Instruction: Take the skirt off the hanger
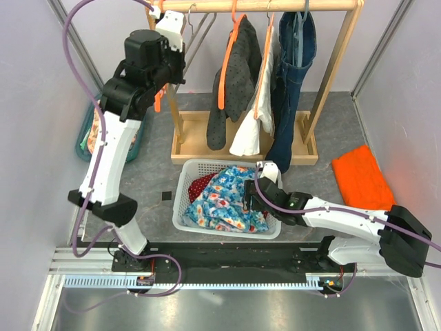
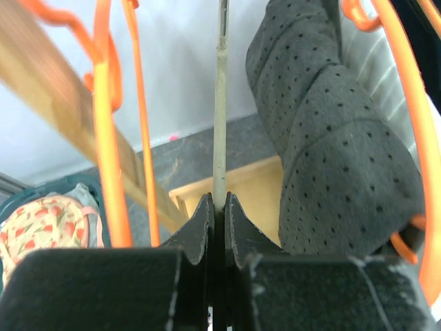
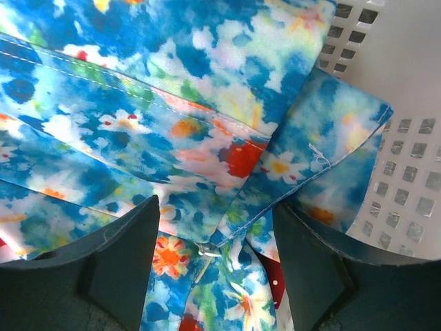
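Note:
The skirt [image 1: 224, 196] is in the basket and the grey hanger is empty, so my left gripper will next shift slightly toward the grey dotted garment, then open.
The skirt [image 1: 224, 196], blue with a flower print, lies crumpled in the white basket [image 1: 183, 200]. In the right wrist view the skirt [image 3: 172, 103] fills the frame, folded with a stitched hem. My right gripper [image 1: 251, 198] hangs low over it, open [image 3: 217, 207], its fingers straddling a fold without pinching it. High at the rack's left end, my left gripper [image 1: 172, 27] is shut [image 2: 218, 200] on the thin grey hanger [image 2: 220, 103]. No cloth hangs from the grey hanger [image 1: 200, 34].
The wooden rack [image 1: 262, 5] carries orange hangers with a grey dotted garment [image 1: 238, 69], a white one [image 1: 251, 131] and jeans [image 1: 293, 76]. A red dotted cloth [image 1: 200, 185] lies under the skirt. An orange cloth [image 1: 362, 176] lies right. A teal basket [image 1: 86, 138] stands left.

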Controlling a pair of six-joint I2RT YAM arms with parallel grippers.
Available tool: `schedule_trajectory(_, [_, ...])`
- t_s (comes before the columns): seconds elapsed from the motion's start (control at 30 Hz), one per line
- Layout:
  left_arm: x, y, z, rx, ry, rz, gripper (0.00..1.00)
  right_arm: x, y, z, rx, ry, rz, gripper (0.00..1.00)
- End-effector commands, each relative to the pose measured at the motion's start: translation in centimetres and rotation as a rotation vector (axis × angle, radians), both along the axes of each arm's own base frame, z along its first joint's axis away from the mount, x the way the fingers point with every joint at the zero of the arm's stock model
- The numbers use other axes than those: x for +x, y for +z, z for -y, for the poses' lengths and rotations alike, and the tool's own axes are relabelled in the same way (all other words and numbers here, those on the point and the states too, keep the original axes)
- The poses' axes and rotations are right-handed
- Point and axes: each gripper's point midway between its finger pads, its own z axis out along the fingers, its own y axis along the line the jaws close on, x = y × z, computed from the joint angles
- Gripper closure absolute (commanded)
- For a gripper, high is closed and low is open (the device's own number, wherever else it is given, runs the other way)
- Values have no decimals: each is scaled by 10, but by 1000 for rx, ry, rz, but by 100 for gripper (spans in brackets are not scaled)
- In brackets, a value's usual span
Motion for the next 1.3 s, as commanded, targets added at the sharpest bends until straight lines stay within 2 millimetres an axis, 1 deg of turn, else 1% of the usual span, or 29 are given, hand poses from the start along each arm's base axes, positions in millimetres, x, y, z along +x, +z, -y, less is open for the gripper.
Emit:
schedule_trajectory(0.0, [22, 23, 3, -64, 36, 74, 98, -2, -1, 7, 15, -19, 6, 26])
schedule_trajectory(0.03, [23, 28, 3, -70, 36, 91, 98, -3, -1, 8, 17, -18, 6, 26])
schedule_trajectory(0.07, [30, 24, 4, -67, 39, 86, 98, -3, -1, 8, 20, -19, 7, 26])
schedule_trajectory(0.17, [36, 30, 3, -78, 54, 109, 98, -5, -5, 11, 18, -20, 2, 26])
schedule_trajectory(0.2, [41, 26, 5, -78, 56, 103, 98, -5, -5, 11, 19, -20, 3, 27])
schedule_trajectory(0.27, [42, 31, 6, -88, 53, 115, 98, -5, -6, 12, 17, -24, 4, 26])
schedule_trajectory(0.37, [50, 27, 9, -88, 55, 115, 98, -6, -7, 13, 19, -23, 4, 26])
schedule_trajectory(0.6, [68, -3, 11, -49, 72, 55, 98, -4, 0, 13, 27, -29, 20, 26])
schedule_trajectory(0.73, [69, -8, 10, -43, 79, 45, 98, 1, 2, 15, 29, -42, 26, 25])
schedule_trajectory(0.77, [66, -5, 10, -45, 76, 48, 98, 2, 4, 15, 32, -44, 27, 25])
schedule_trajectory(0.8, [66, -4, 9, -45, 78, 49, 85, 3, 3, 15, 29, -44, 24, 25])
schedule_trajectory(0.87, [59, 5, 6, -54, 76, 66, 70, 6, 6, 13, 34, -46, 25, 25])
schedule_trajectory(0.9, [56, 9, 4, -57, 77, 75, 60, 6, 6, 13, 31, -46, 25, 25])
schedule_trajectory(0.97, [49, 17, 1, -66, 76, 89, 56, 8, 8, 12, 35, -47, 27, 25])
schedule_trajectory(1.0, [48, 17, 3, -65, 70, 88, 50, 9, 8, 11, 36, -49, 25, 25])
schedule_trajectory(1.07, [43, 17, 5, -59, 52, 87, 41, 9, 9, 10, 38, -45, 24, 25])
schedule_trajectory(1.17, [37, 19, 4, -52, 47, 93, 37, 8, 7, 11, 35, -48, 20, 24])
schedule_trajectory(1.27, [26, 34, 2, -76, 40, 123, 24, 9, 8, 13, 35, -56, 29, 23])
